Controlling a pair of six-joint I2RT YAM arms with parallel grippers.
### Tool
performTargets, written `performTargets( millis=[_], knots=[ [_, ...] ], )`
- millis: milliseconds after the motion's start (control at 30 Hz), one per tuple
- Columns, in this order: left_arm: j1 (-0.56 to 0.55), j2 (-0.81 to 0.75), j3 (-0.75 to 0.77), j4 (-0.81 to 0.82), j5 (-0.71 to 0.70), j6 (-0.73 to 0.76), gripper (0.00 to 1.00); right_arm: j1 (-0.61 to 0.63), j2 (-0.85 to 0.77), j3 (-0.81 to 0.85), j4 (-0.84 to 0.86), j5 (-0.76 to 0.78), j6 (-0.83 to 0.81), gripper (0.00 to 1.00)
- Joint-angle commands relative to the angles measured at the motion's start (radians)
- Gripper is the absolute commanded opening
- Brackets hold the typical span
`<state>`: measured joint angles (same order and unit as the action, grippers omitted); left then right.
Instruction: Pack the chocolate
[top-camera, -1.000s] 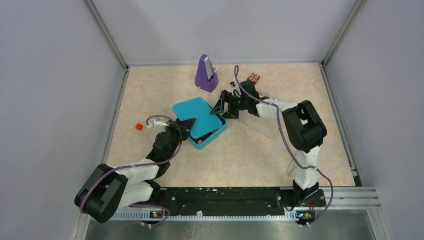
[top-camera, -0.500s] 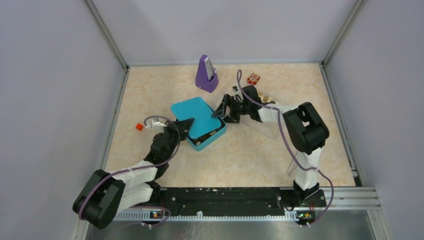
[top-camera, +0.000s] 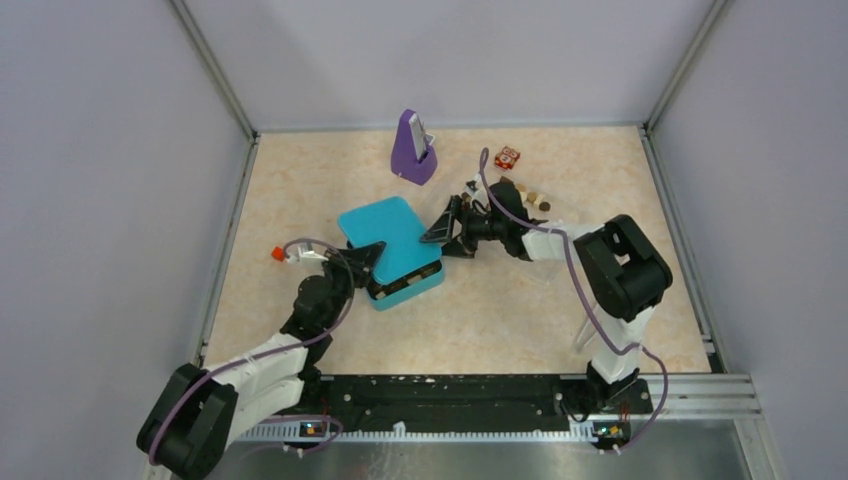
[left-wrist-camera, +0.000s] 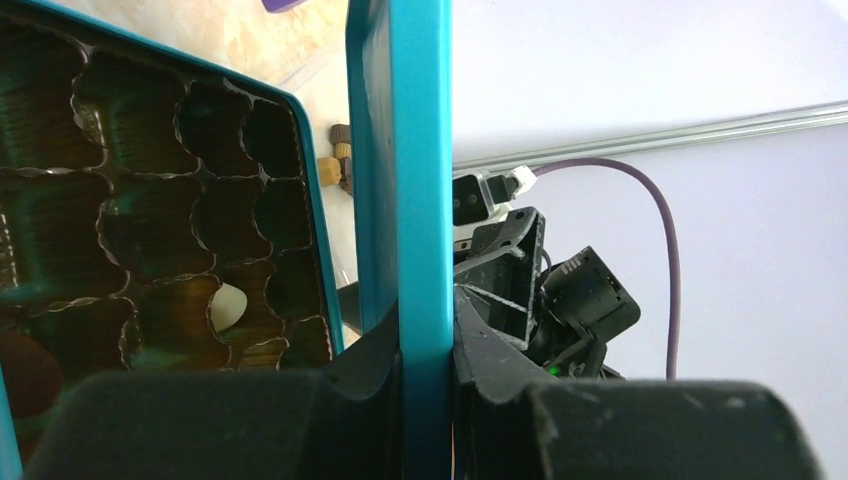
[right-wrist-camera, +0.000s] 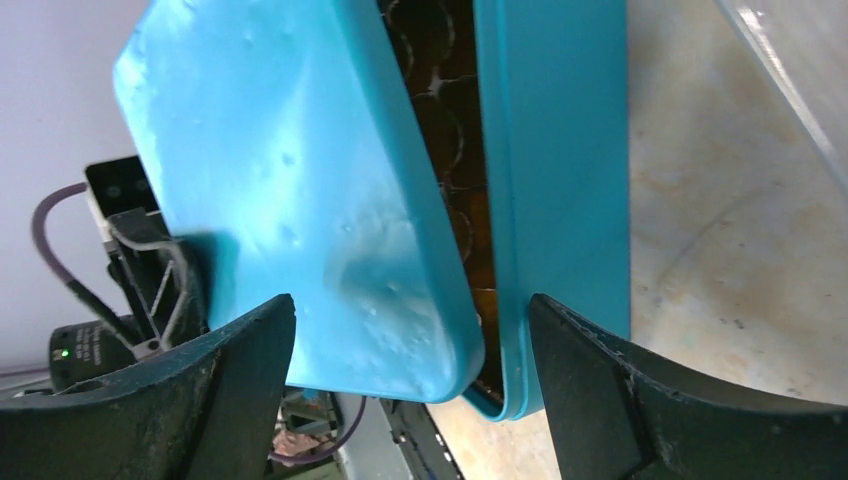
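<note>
The left gripper pulls the teal lid back over the box's near edge (left-wrist-camera: 8, 430) next and releases it there. A part with brown hollows still shows uncovered.
A teal box (top-camera: 418, 284) lies mid-table, its brown cavity tray (left-wrist-camera: 150, 200) showing. One cream-white chocolate (left-wrist-camera: 228, 305) sits in a cavity. My left gripper (top-camera: 367, 259) is shut on the near-left edge of the teal lid (top-camera: 385, 232), which is seen edge-on (left-wrist-camera: 400, 150) between its fingers (left-wrist-camera: 425, 400). My right gripper (top-camera: 449, 222) is open at the box's right end; both lid (right-wrist-camera: 300, 180) and box wall (right-wrist-camera: 560, 150) lie between its fingers (right-wrist-camera: 410, 350), untouched. Loose chocolate pieces (top-camera: 530, 198) lie on the table behind the right arm.
A purple stand (top-camera: 413, 150) rises at the back centre. Next to it on the right is a red-and-white patterned cube (top-camera: 507, 157). A small red cube (top-camera: 278, 254) lies left of the left gripper. Metal rails edge the table.
The left gripper has drawn the lid and box a little toward the left and near side. The right gripper has followed, still open. The loose chocolates behind the right arm have come into view.
</note>
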<state>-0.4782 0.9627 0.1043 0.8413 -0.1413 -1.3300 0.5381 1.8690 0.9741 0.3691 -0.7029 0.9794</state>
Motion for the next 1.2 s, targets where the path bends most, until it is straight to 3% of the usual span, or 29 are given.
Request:
performTargets(
  millis=[0,433,967,1167],
  knots=[
    [0.006,-0.072,-0.042,0.012,0.021,-0.013,0.17,0.019,-0.077,0.014,0.051,0.002,0.005,0.84],
    [0.024,-0.113,-0.100,-0.065,0.090,-0.013,0.16,0.020,-0.065,0.058,-0.027,0.023,-0.051,0.84],
    [0.053,-0.132,-0.155,0.089,0.136,-0.083,0.12,0.023,-0.074,0.046,-0.050,0.038,-0.077,0.84],
    [0.056,-0.048,-0.138,0.103,0.194,-0.062,0.13,0.023,-0.074,0.044,-0.042,0.046,-0.072,0.84]
  ],
)
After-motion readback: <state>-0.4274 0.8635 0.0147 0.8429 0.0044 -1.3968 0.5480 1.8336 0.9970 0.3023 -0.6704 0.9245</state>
